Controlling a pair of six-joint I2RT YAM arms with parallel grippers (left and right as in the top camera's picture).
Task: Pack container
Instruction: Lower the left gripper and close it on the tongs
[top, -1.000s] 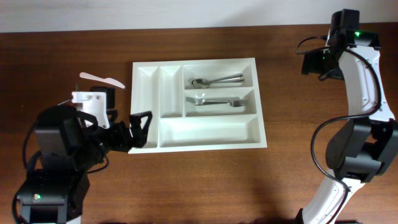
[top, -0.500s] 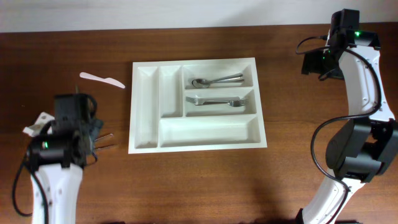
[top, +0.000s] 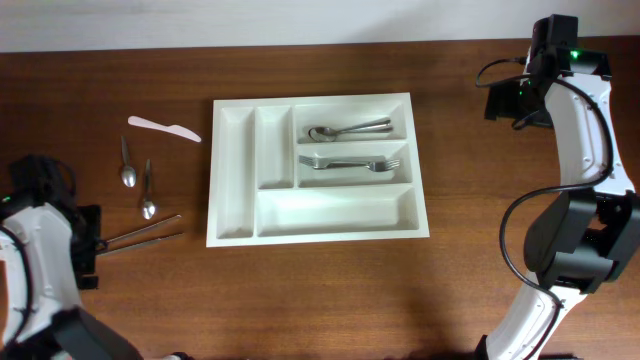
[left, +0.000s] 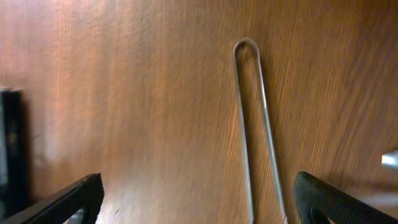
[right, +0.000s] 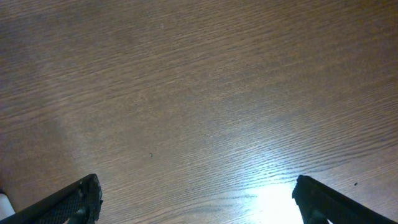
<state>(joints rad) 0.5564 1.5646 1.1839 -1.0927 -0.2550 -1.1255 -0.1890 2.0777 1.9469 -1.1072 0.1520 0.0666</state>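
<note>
The legs of the tongs are nearer to one of my fingers. My left gripper needs to go down and move toward the tray (top: 335, 210), onto both legs.
The white cutlery tray (top: 335, 210) lies in the middle of the table. Metal spoons (top: 350, 129) lie in its top long slot and two metal forks (top: 350, 162) in the one below; the other compartments are empty. My left gripper (top: 88, 245) is at the far left edge, open and empty. In the left wrist view its fingers (left: 199, 205) straddle thin metal tongs (left: 258, 124) without touching them. My right gripper (top: 500, 102) is at the far right back, open and empty (right: 196, 199) over bare wood.
Left of the tray lie a white plastic knife (top: 163, 128), two small metal spoons (top: 127, 165) (top: 148, 190) and the tongs (top: 140, 235). The right arm's base stands at the front edge.
My left arm has swung from beside the tray's left edge back to the table's far left, uncovering the two spoons and the tongs. The right arm has not moved.
</note>
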